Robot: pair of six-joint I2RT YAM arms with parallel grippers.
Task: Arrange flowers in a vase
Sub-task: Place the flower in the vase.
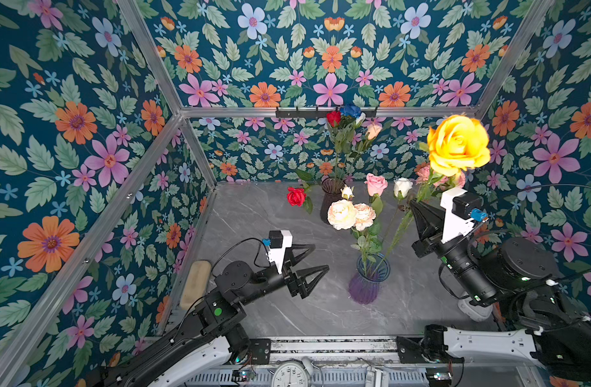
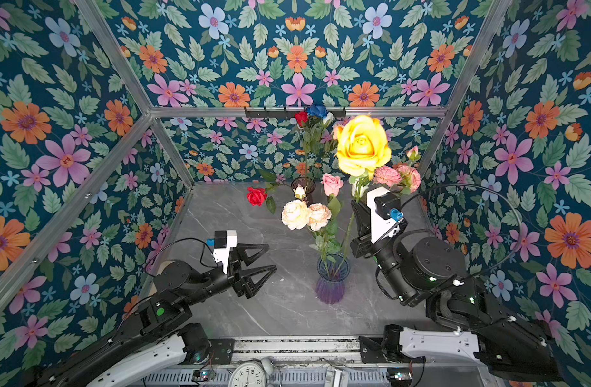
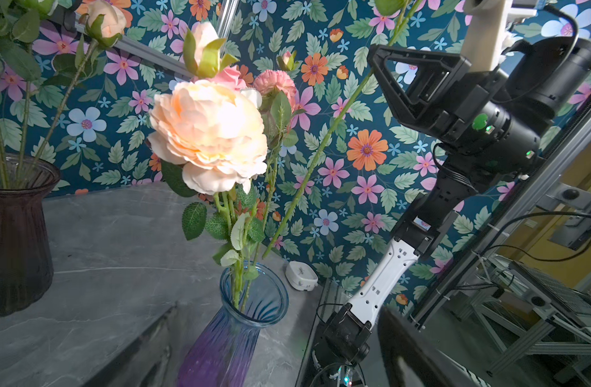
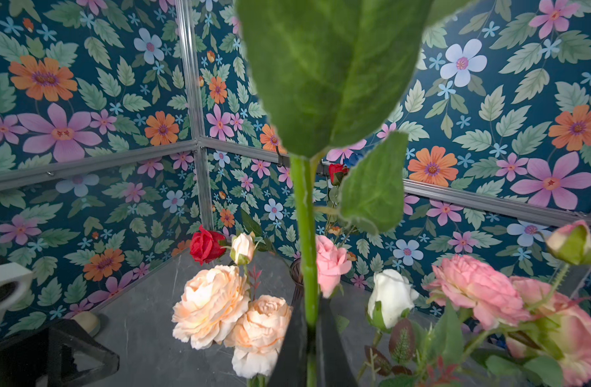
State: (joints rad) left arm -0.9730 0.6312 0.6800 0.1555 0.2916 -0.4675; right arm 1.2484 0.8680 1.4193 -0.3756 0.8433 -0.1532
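Observation:
The yellow rose's green stem is still mostly outside the vase, so my right gripper will next lower it across to the vase opening (image 1: 374,266) and release it.
A blue and purple glass vase (image 1: 369,283) (image 2: 332,283) (image 3: 240,321) stands mid-table and holds peach flowers (image 1: 342,214) (image 3: 210,134) (image 4: 213,301), a pink rose (image 1: 376,184) and a white rose (image 1: 403,187). My right gripper (image 1: 414,204) (image 2: 354,206) (image 4: 311,301) is shut on the green stem of a big yellow rose (image 1: 458,144) (image 2: 362,145). That stem (image 3: 321,147) slants down to the vase mouth; whether its tip is inside, I cannot tell. To the vase's left my left gripper (image 1: 320,257) (image 2: 271,256) is open and empty.
A dark vase (image 1: 331,197) (image 3: 16,234) at the back holds tall red, blue and peach roses, and a red rose (image 1: 296,196) leans out left. A tan pad (image 1: 195,284) lies at the left wall. A small white device (image 1: 475,310) lies under the right arm. A hook rail (image 1: 324,112) crosses the back wall.

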